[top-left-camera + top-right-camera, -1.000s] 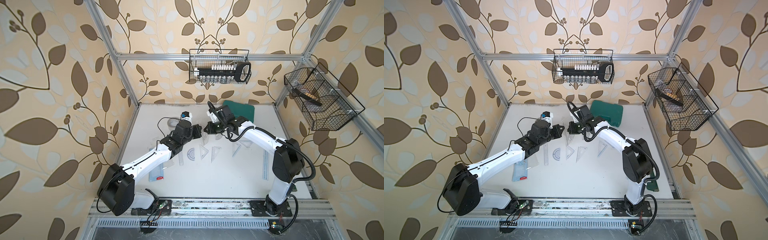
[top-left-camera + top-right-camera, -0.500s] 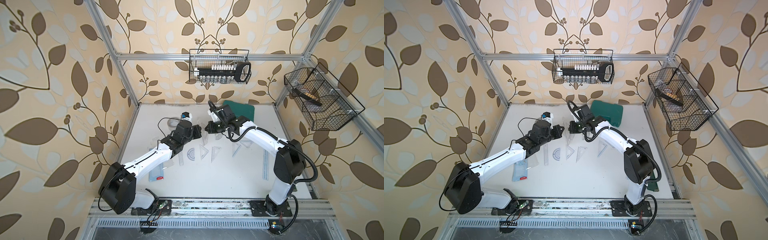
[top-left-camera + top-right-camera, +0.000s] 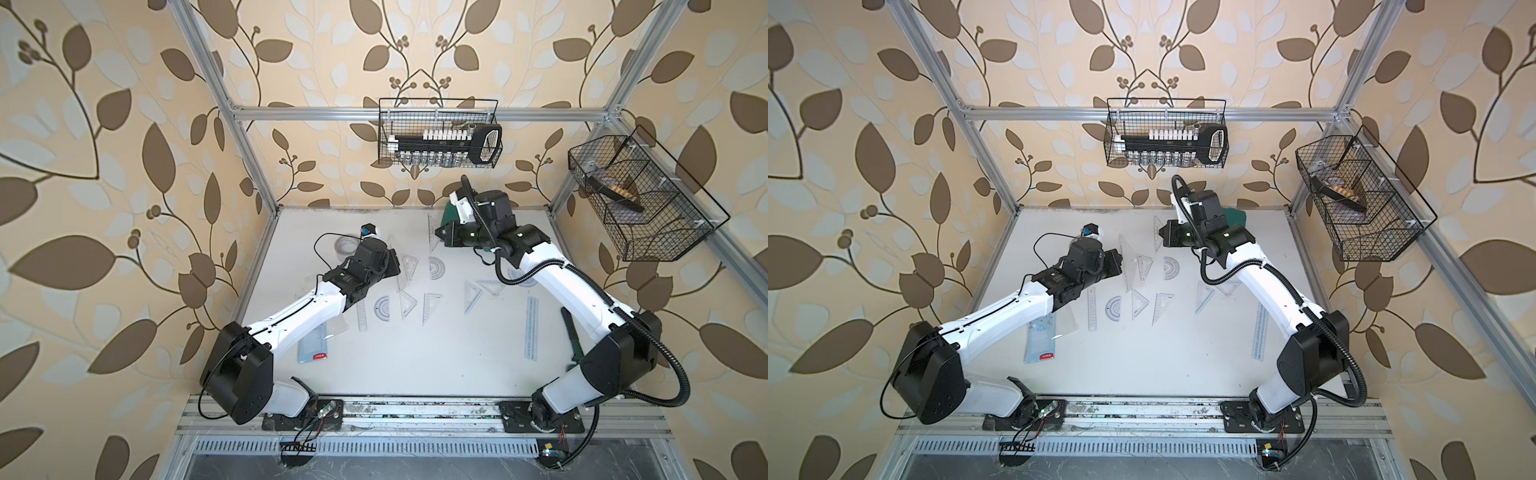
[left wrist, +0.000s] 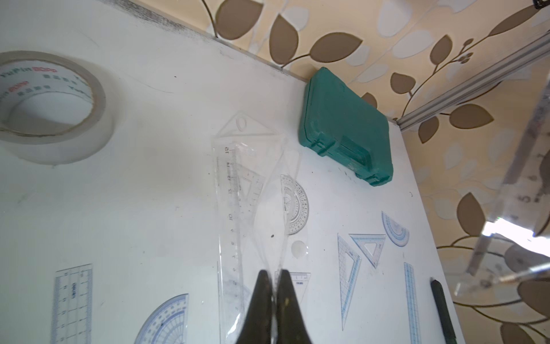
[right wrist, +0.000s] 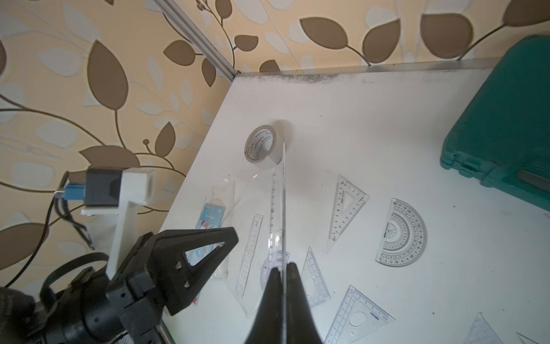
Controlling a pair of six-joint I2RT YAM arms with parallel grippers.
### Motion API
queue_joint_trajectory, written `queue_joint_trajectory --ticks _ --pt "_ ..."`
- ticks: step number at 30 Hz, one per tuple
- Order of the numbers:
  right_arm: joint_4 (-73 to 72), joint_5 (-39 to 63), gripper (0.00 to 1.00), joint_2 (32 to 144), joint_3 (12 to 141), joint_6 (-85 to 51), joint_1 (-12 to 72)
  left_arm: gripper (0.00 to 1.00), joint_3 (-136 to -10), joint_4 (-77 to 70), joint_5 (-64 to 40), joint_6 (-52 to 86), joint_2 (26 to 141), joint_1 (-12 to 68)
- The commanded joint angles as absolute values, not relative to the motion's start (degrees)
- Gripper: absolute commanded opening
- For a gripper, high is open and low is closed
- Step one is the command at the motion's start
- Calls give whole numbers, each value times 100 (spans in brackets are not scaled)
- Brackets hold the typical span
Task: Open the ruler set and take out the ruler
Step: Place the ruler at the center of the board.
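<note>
The set square is outside the pouch, so the robot's right gripper will next move down and across to bare tabletop between the tape roll and another set square to release it.
The ruler set is a clear plastic pouch (image 4: 262, 166); my left gripper (image 4: 273, 272) is shut on its near end, above the white table (image 3: 415, 365). A ruler's scale shows through the film. In both top views that gripper (image 3: 397, 266) sits left of centre with the pouch (image 3: 1126, 266) at its tip. My right gripper (image 5: 284, 265) is shut on a clear set square, seen edge-on. In a top view this gripper (image 3: 436, 235) is up and to the right of the left one, apart from the pouch, with the set square sticking out of it.
Several loose rulers, set squares and protractors (image 3: 436, 268) lie across the table. A tape roll (image 3: 344, 247) sits at the back left, a green case (image 4: 345, 125) at the back. A second packet with a blue card (image 3: 313, 345) lies front left. Wire baskets (image 3: 440, 133) hang on the walls.
My right gripper has drawn away from the left one, rightwards and towards the back wall, with the set square in it. The left gripper has hardly moved and keeps the pouch.
</note>
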State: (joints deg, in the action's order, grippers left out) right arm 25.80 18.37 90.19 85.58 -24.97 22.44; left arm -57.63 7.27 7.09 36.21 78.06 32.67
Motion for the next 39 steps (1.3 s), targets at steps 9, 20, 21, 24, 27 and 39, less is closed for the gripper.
queue_joint_trajectory --ticks 9,20,21,24,27,39 --pt "1605 3425 0 11479 9467 -2831 2422 0 -5543 1918 1665 3143 5993 3030" --pt "1087 3789 0 13510 10554 -3551 2851 0 -5418 2154 1670 3082 5660 2948" --pt "1090 3769 0 13559 10553 -3563 2850 0 -5418 2144 1662 3085 5668 2949" --pt "1141 3698 8 13640 10543 -3529 2860 0 -5373 2078 1610 3133 5711 2949" --pt "1214 3667 16 13667 10554 -3445 2856 0 -5334 2024 1541 3162 5748 2946" --pt "1653 3136 28 12373 9867 -2780 2838 0 -5342 1939 1385 3193 5816 2942"
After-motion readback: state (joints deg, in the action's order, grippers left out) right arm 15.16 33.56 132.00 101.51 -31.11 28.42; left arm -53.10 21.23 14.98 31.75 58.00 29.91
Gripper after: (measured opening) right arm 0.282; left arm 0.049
